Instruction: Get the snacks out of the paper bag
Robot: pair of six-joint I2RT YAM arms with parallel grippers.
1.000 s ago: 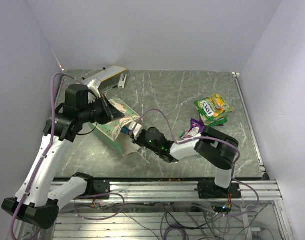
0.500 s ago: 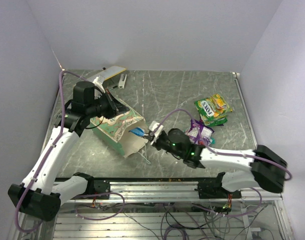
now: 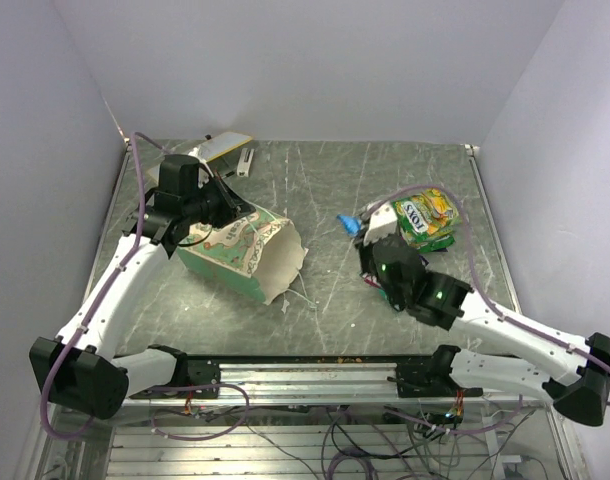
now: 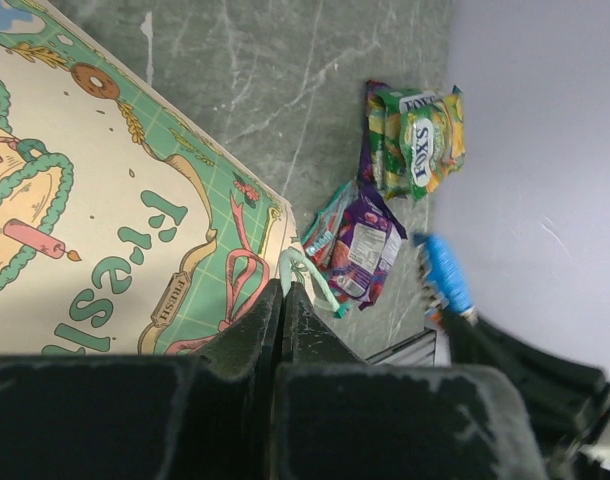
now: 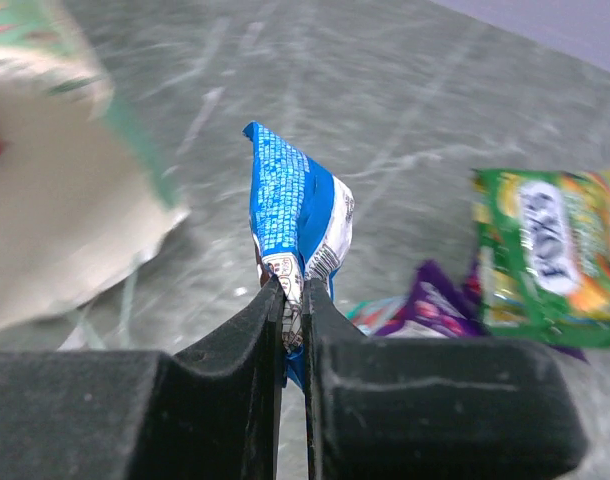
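Observation:
The robot's right gripper will swing to the right in the top view, then turn and lower its packet onto the green packets outside the bag.
The paper bag (image 3: 240,250) lies tilted on its side, its torn cream mouth facing the near right. My left gripper (image 3: 228,207) is at the bag's far upper edge. In the left wrist view it (image 4: 283,290) is shut on the bag's (image 4: 115,200) thin string handle (image 4: 307,272). My right gripper (image 3: 363,233) hangs over the table to the right of the bag, shut on a blue and white snack packet (image 3: 349,222) (image 5: 293,195). Green and yellow-orange packets (image 3: 428,218) (image 5: 550,255) lie stacked at the right. A purple packet (image 4: 360,245) (image 5: 435,305) lies near them.
A flat white and yellow card (image 3: 220,150) lies at the back left corner beside a small white object (image 3: 245,160). Pale walls close the table at the back and both sides. An aluminium rail (image 3: 315,375) runs along the near edge.
My right gripper has drawn the blue packet out of the bag's mouth and carried it right, towards the other packets. The left gripper has shifted the bag back and turned it.

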